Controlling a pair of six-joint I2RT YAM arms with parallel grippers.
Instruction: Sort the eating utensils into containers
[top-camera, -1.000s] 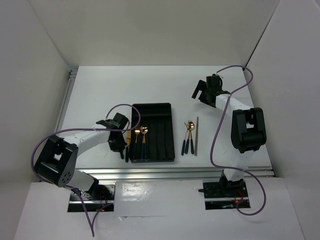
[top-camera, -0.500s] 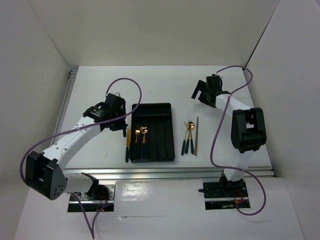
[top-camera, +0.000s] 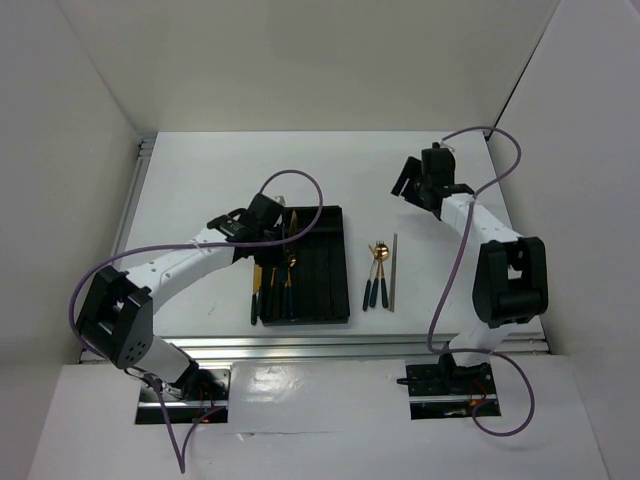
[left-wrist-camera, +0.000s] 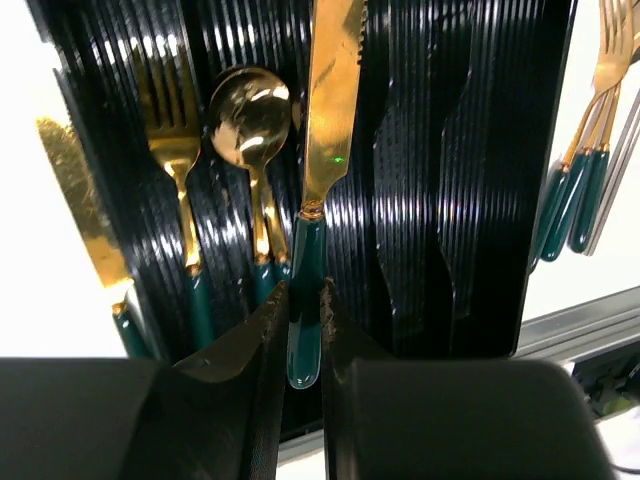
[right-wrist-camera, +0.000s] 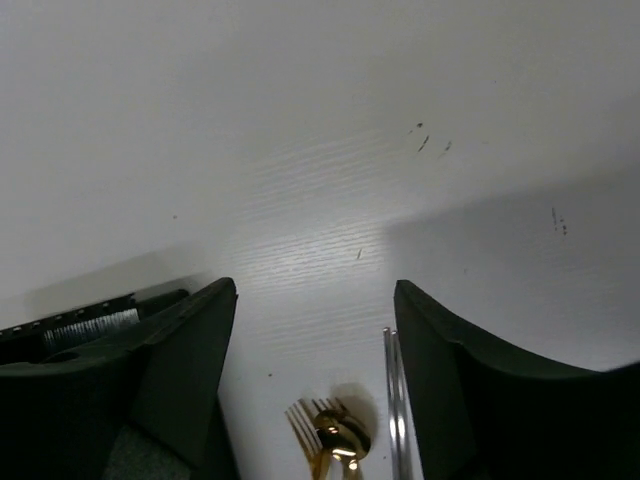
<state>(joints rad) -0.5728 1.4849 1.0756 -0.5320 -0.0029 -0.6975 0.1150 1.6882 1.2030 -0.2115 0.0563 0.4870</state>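
My left gripper needs to pull back next, shifting to the right in the top view, and lower the gold-bladed knife over the empty tray section beside the spoon.
My left gripper (top-camera: 283, 230) hovers over the black tray (top-camera: 325, 222) and is shut on the teal handle of a gold-bladed knife (left-wrist-camera: 332, 110). The knife hangs above the tray's middle compartments in the left wrist view (left-wrist-camera: 305, 310). A fork (left-wrist-camera: 177, 140) and a spoon (left-wrist-camera: 250, 112) lie in the tray's left compartments. Another knife (top-camera: 256, 292) lies at the tray's left edge. A fork and spoon (top-camera: 377, 270) and a thin grey stick (top-camera: 394, 272) lie on the table right of the tray. My right gripper (top-camera: 408, 186) is open and empty above the table beyond them (right-wrist-camera: 315, 320).
White walls enclose the table on three sides. A metal rail (top-camera: 130, 200) runs along the left edge. The left arm's purple cable (top-camera: 300, 190) loops above the tray. The tray's corner (right-wrist-camera: 90, 325) shows left of the right gripper.
My left gripper has moved from the table left of the tray up and right over the tray, carrying a knife. The right gripper has shifted slightly right.
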